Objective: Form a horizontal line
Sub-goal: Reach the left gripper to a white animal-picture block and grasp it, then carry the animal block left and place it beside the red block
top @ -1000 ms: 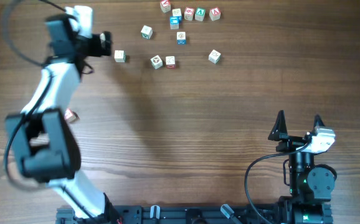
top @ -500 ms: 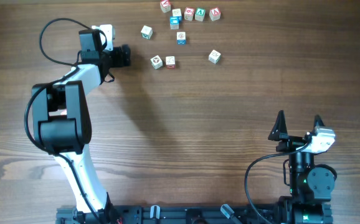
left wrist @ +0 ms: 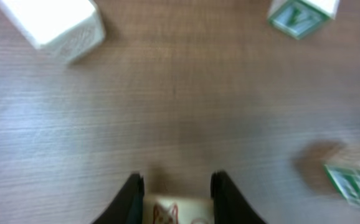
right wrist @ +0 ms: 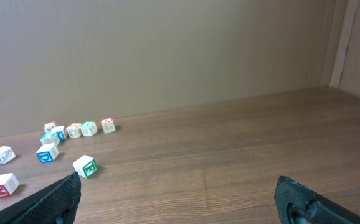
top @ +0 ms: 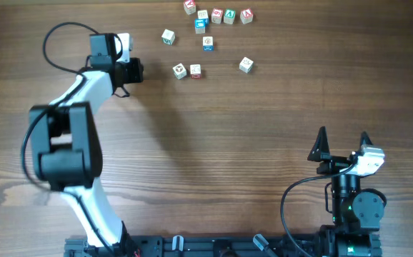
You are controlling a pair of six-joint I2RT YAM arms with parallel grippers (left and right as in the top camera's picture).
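I will draw my left gripper back, turn it and lower it to release the cube beside the red block, nearer my base than the other loose cubes.
A short row of pale letter cubes [top: 229, 16] lies side by side at the table's far edge; the right wrist view shows this row [right wrist: 89, 128] small at the far left. My left gripper [top: 132, 69] is at the far left of the table, left of the loose cubes. It is shut on a pale cube with a red drawing [left wrist: 174, 211], and both dark fingers [left wrist: 132, 198] press its sides. From overhead the held cube is hidden under the gripper. My right gripper [top: 342, 146] stands open and empty near the front right.
Loose cubes lie between the left gripper and the row: one pair [top: 180, 71], a green-marked cube [top: 168, 36], blue ones [top: 200, 26] and a single cube [top: 246, 65]. Close ahead of the left gripper are a plain white cube [left wrist: 52, 25] and a green V cube [left wrist: 301, 12].
The left arm swung right to the lone cube at the far left. Its jaws went from wide open to shut on that cube. The right arm has not moved.
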